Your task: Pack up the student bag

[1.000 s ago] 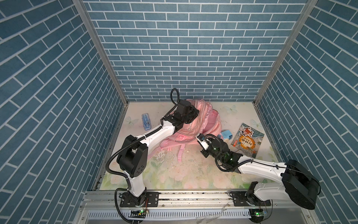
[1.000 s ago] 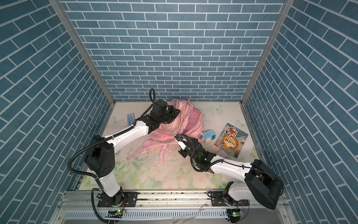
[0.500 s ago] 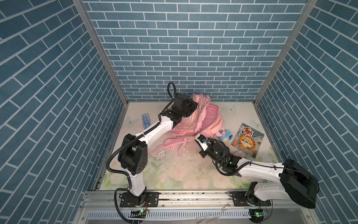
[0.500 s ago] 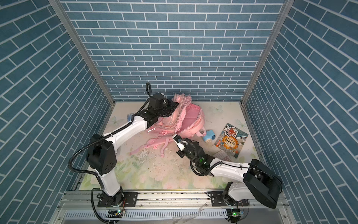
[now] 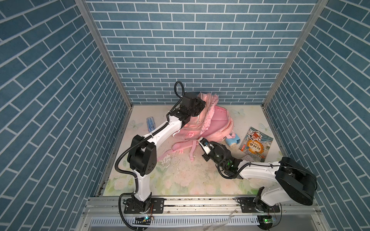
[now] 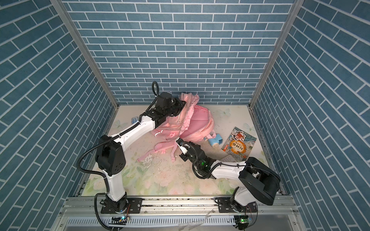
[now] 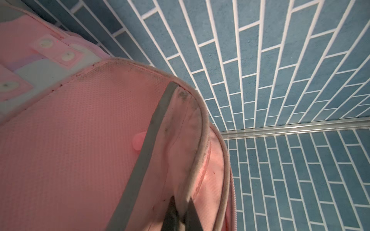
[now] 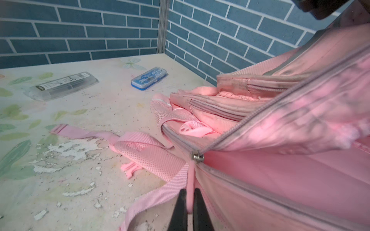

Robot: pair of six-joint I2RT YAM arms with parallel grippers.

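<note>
The right gripper draws the bag's pink pull (image 8: pixel 191 176) along the still closed part of the zipper (image 8: pixel 176 140) next and releases, since that part lies beyond it, toward the blue pencil case.
The student bag (image 5: pixel 220 124) (image 6: pixel 198 124) is a pink backpack lying at the back middle of the table, its main compartment gaping. My left gripper (image 5: pixel 202 104) (image 6: pixel 183 104) holds the bag's upper flap raised; in the left wrist view it (image 7: pixel 181 209) is shut on the grey-piped edge of the bag (image 7: pixel 80 140). My right gripper (image 5: pixel 201 141) (image 6: pixel 178 142) sits low at the bag's near side. In the right wrist view it (image 8: pixel 189 200) is shut on the pink zipper pull (image 8: pixel 191 176) hanging from the metal slider (image 8: pixel 197 156).
A blue pencil case (image 5: pixel 150 124) (image 8: pixel 149 80) lies at back left, with a clear case bearing a white label (image 8: pixel 62 86) nearby. A light-blue cup (image 5: pixel 232 140) and an illustrated book (image 5: pixel 256 144) lie to the right of the bag. Pink straps (image 5: pixel 180 149) trail toward the front.
My left gripper has risen toward the back wall with the bag's flap, so the bag gapes wider. My right gripper has shifted slightly left with the zipper pull.
</note>
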